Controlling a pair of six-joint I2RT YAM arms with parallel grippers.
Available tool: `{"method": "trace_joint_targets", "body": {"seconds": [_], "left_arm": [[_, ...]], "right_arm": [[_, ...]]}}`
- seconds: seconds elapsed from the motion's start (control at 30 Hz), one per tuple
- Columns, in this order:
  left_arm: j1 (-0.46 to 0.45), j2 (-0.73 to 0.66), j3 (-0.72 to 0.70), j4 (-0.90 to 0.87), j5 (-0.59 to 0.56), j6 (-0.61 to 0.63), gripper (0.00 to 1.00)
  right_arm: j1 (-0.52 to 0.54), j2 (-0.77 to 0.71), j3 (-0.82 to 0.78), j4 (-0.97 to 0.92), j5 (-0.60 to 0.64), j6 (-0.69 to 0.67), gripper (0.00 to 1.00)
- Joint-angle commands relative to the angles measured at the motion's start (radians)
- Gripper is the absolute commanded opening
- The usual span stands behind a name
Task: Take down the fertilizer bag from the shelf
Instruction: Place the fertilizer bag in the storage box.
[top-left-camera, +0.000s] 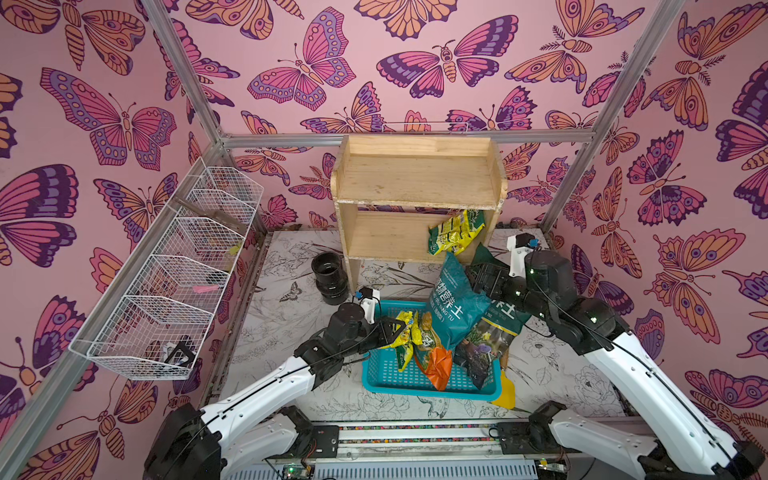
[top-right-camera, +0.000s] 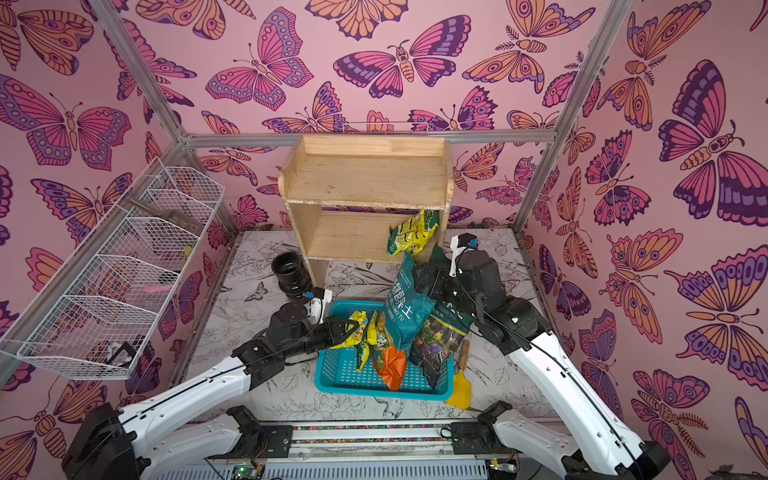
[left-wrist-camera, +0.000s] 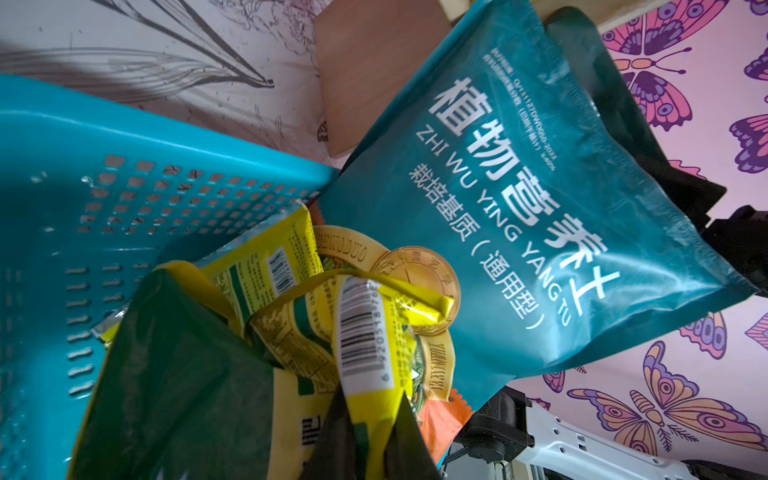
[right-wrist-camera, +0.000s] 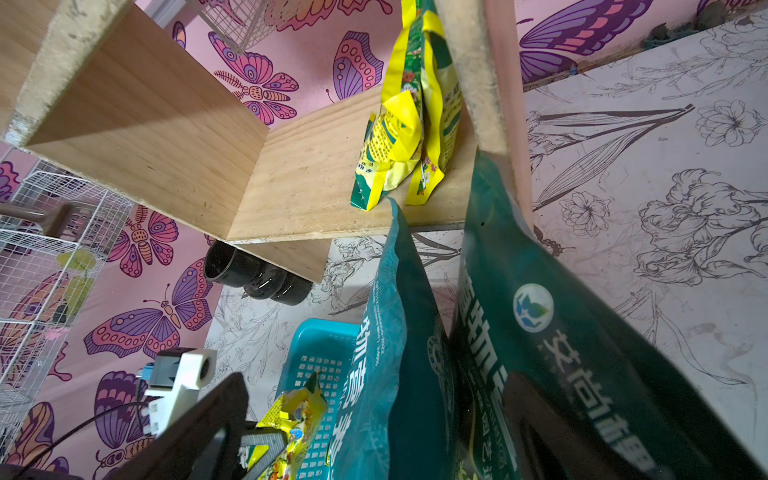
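Observation:
My left gripper lowers the yellow bag, already inside the blue basket's rim, next. It then releases the bag on the basket's bottom (top-left-camera: 411, 373) beside the orange bag, which lies below the gripper.
The pale wooden shelf (top-left-camera: 415, 174) stands at the back; its top tier is bare. A yellow-green fertilizer bag (top-left-camera: 455, 232) (right-wrist-camera: 399, 124) leans at the right end of the lower tier. My left gripper (top-left-camera: 392, 328) (left-wrist-camera: 370, 388) is shut on another yellow bag (top-left-camera: 405, 332) (left-wrist-camera: 361, 332), held over the blue basket (top-left-camera: 390, 370). My right gripper (top-left-camera: 482, 276) (right-wrist-camera: 374, 436) hangs open in front of the shelf's right side. Between its wide fingers lie the tops of a teal soil bag (top-left-camera: 455, 307) and a dark green bag (top-left-camera: 498, 328).
An orange bag (top-left-camera: 440, 365) also lies in the basket. Stacked black pots (top-left-camera: 330, 276) stand left of the shelf's foot. A yellow trowel (top-right-camera: 459, 386) lies right of the basket. A white wire basket rack (top-left-camera: 174, 270) hangs on the left wall.

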Motion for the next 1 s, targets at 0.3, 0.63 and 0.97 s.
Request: {"method": "trace_joint_targets", "body": {"seconds": [0.3,0.63,0.97], "left_arm": [[-0.004,0.124,-0.072,0.350,-0.014,-0.110,0.41],[0.002,0.102,-0.017,0.321,-0.031,-0.086,1.00],[0.008,0.005,0.268,-0.179,-0.130,0.270,1.00]], "right_arm": [[0.005,0.000,0.097,-0.083,0.082,-0.056,1.00],[0.004,0.043,0.186,-0.143,0.098,-0.110,1.00],[0.005,0.078,0.240,-0.161,0.112,-0.142,1.00]]}}
